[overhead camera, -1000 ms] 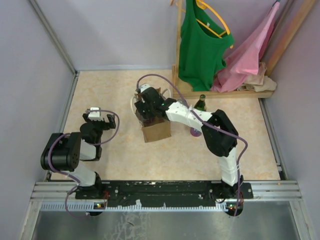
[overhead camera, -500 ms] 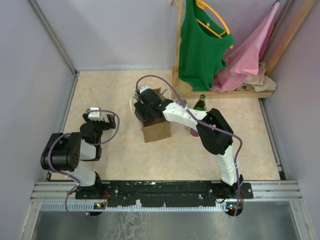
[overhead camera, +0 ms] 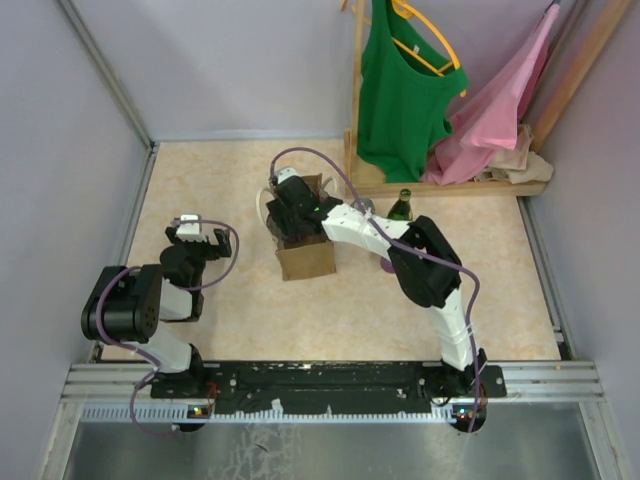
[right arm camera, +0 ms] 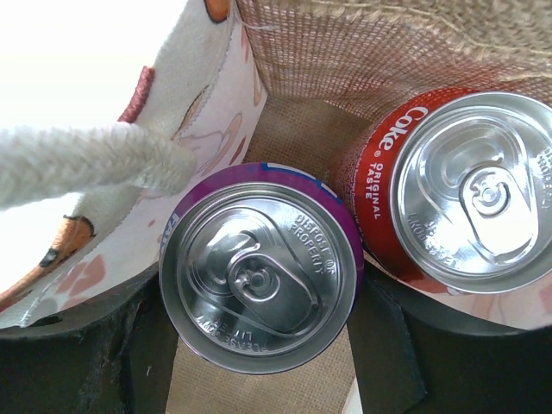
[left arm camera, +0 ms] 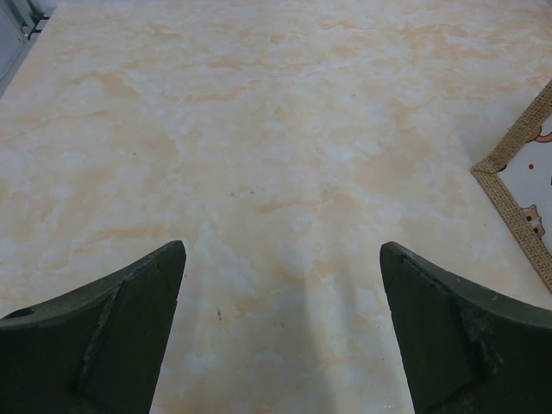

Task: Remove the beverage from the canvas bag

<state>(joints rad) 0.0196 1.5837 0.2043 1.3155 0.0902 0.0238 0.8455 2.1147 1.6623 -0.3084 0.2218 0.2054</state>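
Observation:
The spot on the tabletop between the bag and purple object (overhead camera: 357,260) is bare, so the can should go there. Next, my right gripper needs to lift out of the bag, then go down and release the can.
The canvas bag (overhead camera: 308,260) stands on the table in the middle of the top view. My right gripper (overhead camera: 290,212) reaches down into its mouth. In the right wrist view my right gripper (right arm camera: 263,297) has a finger pressed against each side of a purple can (right arm camera: 261,276) standing upright in the bag (right arm camera: 345,52). A red Coke can (right arm camera: 474,190) stands beside it on the right. A white rope handle (right arm camera: 86,164) crosses at the left. My left gripper (overhead camera: 197,235) is open and empty over bare table, left of the bag; it also shows in the left wrist view (left arm camera: 280,259).
A green glass bottle (overhead camera: 401,208) stands just right of the bag, behind my right arm. A small purple object (overhead camera: 388,265) lies by the arm. A wooden rack with green and pink clothes (overhead camera: 405,90) stands at the back right. The bag's edge (left arm camera: 517,155) shows in the left wrist view.
My right arm has pushed further left and down into the bag, and the bag has shifted slightly left. The left arm has not moved.

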